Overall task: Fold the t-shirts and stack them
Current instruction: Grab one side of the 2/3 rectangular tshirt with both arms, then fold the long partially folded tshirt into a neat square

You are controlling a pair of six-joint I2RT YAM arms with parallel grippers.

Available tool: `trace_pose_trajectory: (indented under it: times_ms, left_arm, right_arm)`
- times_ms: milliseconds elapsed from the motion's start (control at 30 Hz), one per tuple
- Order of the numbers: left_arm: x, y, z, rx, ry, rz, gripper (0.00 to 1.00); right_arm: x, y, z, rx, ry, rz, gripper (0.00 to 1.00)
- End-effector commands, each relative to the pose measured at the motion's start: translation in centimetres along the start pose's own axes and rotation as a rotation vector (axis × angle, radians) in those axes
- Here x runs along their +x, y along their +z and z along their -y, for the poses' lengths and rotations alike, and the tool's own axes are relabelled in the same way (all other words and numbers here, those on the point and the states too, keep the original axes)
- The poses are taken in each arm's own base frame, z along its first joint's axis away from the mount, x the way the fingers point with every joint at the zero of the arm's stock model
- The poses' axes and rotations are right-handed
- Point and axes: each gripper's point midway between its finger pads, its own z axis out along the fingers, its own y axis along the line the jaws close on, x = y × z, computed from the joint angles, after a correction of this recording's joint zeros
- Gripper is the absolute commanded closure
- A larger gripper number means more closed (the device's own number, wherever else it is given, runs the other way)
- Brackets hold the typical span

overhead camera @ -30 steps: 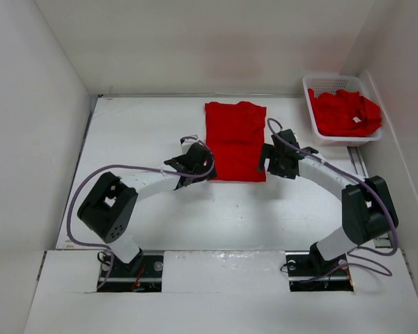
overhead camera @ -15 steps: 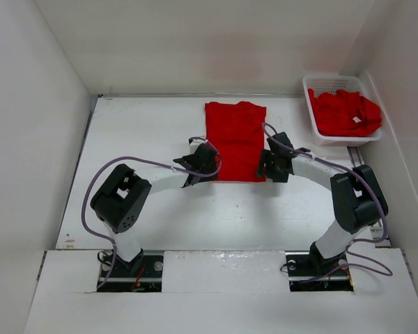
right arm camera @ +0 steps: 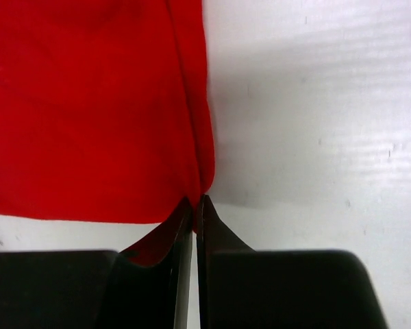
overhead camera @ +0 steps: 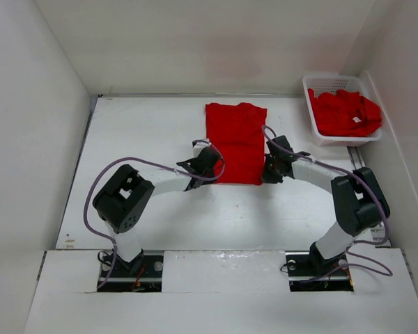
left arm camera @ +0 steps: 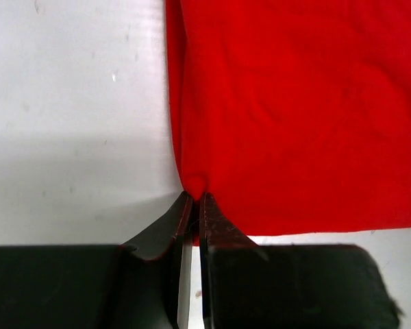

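Note:
My right gripper will next move up and carry its pinched corner outward, to let go of it over the t-shirt's far end (overhead camera: 258,113), which lies outward of the gripper. This will fold the long rectangle in half.
A bright red t-shirt (overhead camera: 235,141) lies folded into a long rectangle on the white table. My left gripper (overhead camera: 210,169) is shut on its near left corner; the wrist view shows the red cloth (left arm camera: 288,116) pinched between the black fingers (left arm camera: 222,233). At the near right corner my right gripper (overhead camera: 266,169) is shut too, with the red cloth (right arm camera: 89,110) pinched at its fingertips (right arm camera: 212,223). More red t-shirts (overhead camera: 345,111) lie crumpled in the basket.
A white slotted plastic basket (overhead camera: 313,118) stands at the back right, against the right wall. White walls close in the table on the left, back and right. Purple cables loop off both arms.
Both grippers went from open to shut while coming down onto the shirt's near corners. The shirt's near edge is now pinched at both sides.

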Motion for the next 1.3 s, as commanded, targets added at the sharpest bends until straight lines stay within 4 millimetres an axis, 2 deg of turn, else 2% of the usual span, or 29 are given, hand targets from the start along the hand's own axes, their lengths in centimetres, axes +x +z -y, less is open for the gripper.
trace_pose_trajectory:
  times_ms: [0, 67, 100, 133, 167, 200, 233, 267, 300, 333, 400, 467, 533, 667, 800, 833, 867, 933, 1000, 1033, 1100, 1133, 1233, 1267]
  left_arm:
    - [1.6, -3.0, -1.3, -0.049, 0.023, -0.004, 1.0]
    - [2.5, -4.8, -1.0, -0.055, 0.031, 0.005, 1.0]
    - [3.4, -5.6, -1.8, -0.088, 0.046, -0.009, 1.0]
    - [3.6, -7.1, -0.8, -0.058, 0.054, -0.001, 1.0]
    - [4.3, -7.8, -0.9, -0.064, 0.056, -0.009, 1.0]
    - [4.7, -8.5, -0.8, -0.068, 0.024, -0.013, 1.0]
    - [5.7, -9.7, -1.5, -0.094, 0.027, -0.044, 1.0]
    - [6.6, -10.6, -1.2, -0.087, 0.036, -0.059, 1.0]
    - [7.0, -11.3, -1.3, -0.091, 0.029, -0.07, 1.0]
    - [7.8, -12.1, -1.7, -0.103, 0.005, -0.097, 1.0]
    - [8.3, -13.8, -1.1, -0.063, -0.017, -0.121, 1.0]
    - [8.3, -15.4, -0.6, -0.019, -0.038, -0.131, 1.0]
    - [7.4, -16.4, -0.1, 0.013, -0.073, -0.114, 1.0]
    - [3.6, -19.2, 2.3, 0.14, -0.111, -0.016, 1.0]
    - [-1.1, -20.1, 3.2, 0.172, -0.128, 0.1, 1.0]
    - [-1.6, -19.7, 2.9, 0.155, -0.126, 0.105, 1.0]
    - [-2.5, -19.0, 2.5, 0.141, -0.138, 0.125, 1.0]
    - [-4.1, -18.3, 3.2, 0.156, -0.111, 0.15, 1.0]
    - [-6.4, -17.4, 2.3, 0.128, -0.142, 0.179, 1.0]
    - [-7.5, -17.4, 2.6, 0.137, -0.151, 0.198, 1.0]
    - [-9.3, -16.4, 1.3, 0.107, -0.175, 0.234, 1.0]
    - [-10.3, -16.2, 1.1, 0.103, -0.179, 0.255, 1.0]
    - [-12.7, -15.1, 1.1, 0.136, -0.151, 0.28, 1.0]
    - [-13.3, -14.7, 1.9, 0.15, -0.116, 0.287, 1.0]
  right_arm:
    - [1.0, -2.5, -0.1, -0.01, -0.029, 0.007, 1.0]
    - [2.6, -4.2, -0.1, -0.006, -0.062, -0.008, 1.0]
    - [3.1, -4.8, 0.0, -0.002, -0.061, -0.008, 1.0]
    - [3.9, -5.4, -0.1, 0.0, -0.074, -0.013, 1.0]
    - [5.5, -6.0, 0.5, 0.017, -0.079, -0.046, 1.0]
    - [5.6, -7.2, 0.3, 0.005, -0.063, -0.018, 1.0]
    - [6.2, -7.8, 0.7, 0.019, -0.062, -0.016, 1.0]
    - [7.4, -8.3, 0.7, 0.019, -0.074, -0.035, 1.0]
    - [7.9, -9.7, 1.0, 0.013, -0.07, -0.037, 1.0]
    - [8.5, -10.3, 1.3, 0.023, -0.048, -0.039, 1.0]
    - [9.8, -11.7, 1.8, 0.031, -0.057, -0.065, 1.0]
    - [9.1, -13.6, 1.7, 0.011, -0.035, -0.013, 1.0]
    - [8.1, -15.4, 1.8, -0.002, -0.028, 0.041, 0.98]
    - [5.3, -17.2, 1.0, -0.033, -0.017, 0.14, 0.96]
    - [2.2, -17.3, 0.2, -0.035, -0.029, 0.193, 0.96]
    - [1.3, -17.3, 0.5, -0.021, -0.017, 0.202, 0.96]
    - [0.0, -17.7, -0.2, -0.036, -0.017, 0.233, 0.96]
    - [-1.2, -17.3, -0.5, -0.034, -0.033, 0.242, 0.96]
    - [-3.0, -16.7, -0.7, -0.037, -0.02, 0.268, 0.96]
    - [-3.3, -16.3, -0.8, -0.042, -0.029, 0.266, 0.96]
    - [-5.6, -16.3, -0.9, -0.047, -0.005, 0.317, 0.96]
    - [-6.0, -15.7, -0.8, -0.043, 0.004, 0.31, 0.96]
    - [-8.8, -15.6, -1.4, -0.087, 0.019, 0.366, 0.96]
    - [-10.2, -16.1, -1.9, -0.115, 0.024, 0.394, 0.96]
